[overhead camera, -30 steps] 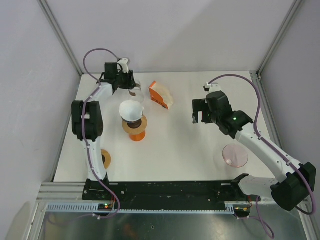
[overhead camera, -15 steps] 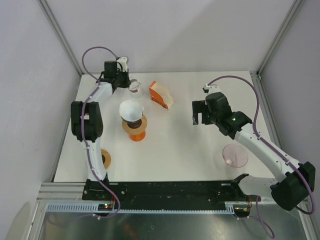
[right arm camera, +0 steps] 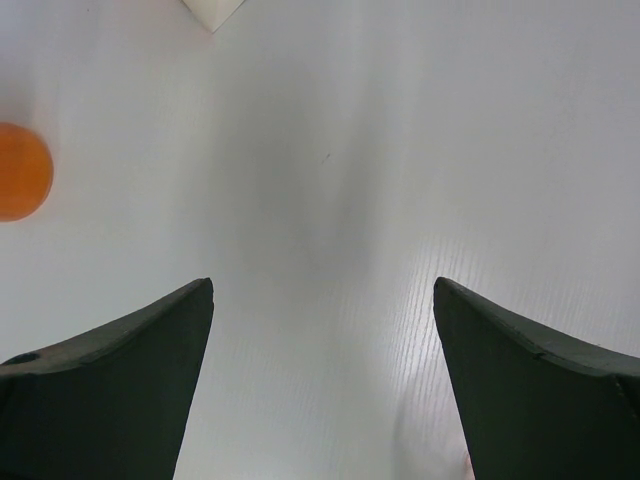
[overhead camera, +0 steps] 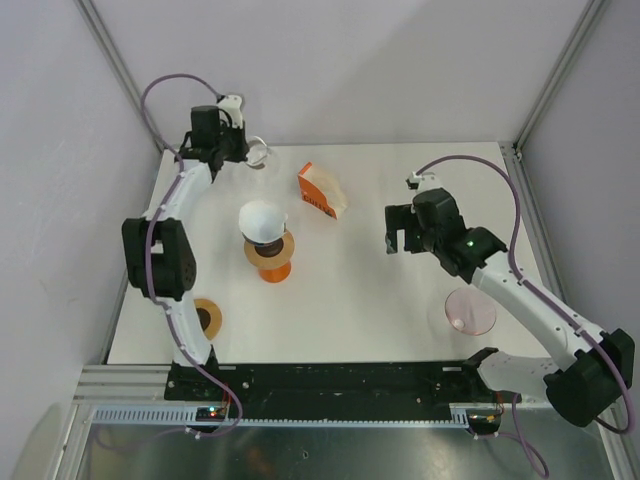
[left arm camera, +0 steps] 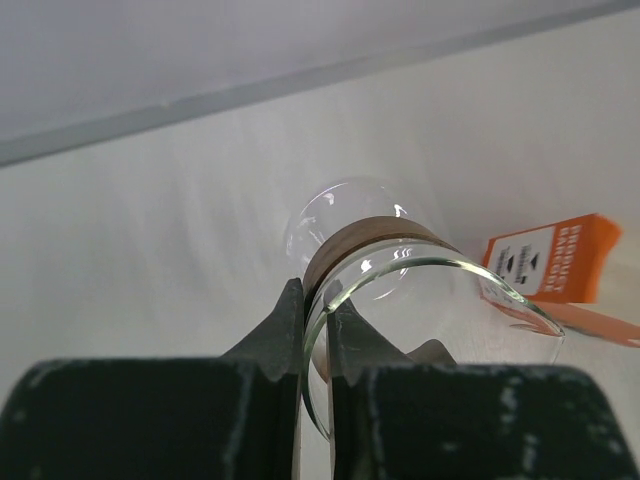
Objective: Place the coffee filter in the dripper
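Next I will carry the carafe in my left gripper back and right in the top view to open tabletop beside the orange stand, then lower and release it.
A white cone sits upright on an orange stand with a wooden ring at the table's left middle. I cannot tell whether the cone is a paper filter or the dripper itself. An orange filter box lies behind it, with white papers poking out. It also shows in the left wrist view. My left gripper is shut on the rim of a glass carafe with a wooden collar, held at the far left corner. My right gripper is open and empty above bare table.
A pink saucer lies at the near right. A wooden ring lies at the near left, by the left arm. The back wall and a frame post stand close behind the left gripper. The right wrist view shows an orange round shape at its left edge.
My left gripper has carried the glass carafe back and to the left, away from the white cone and toward the far corner. The right arm has barely moved.
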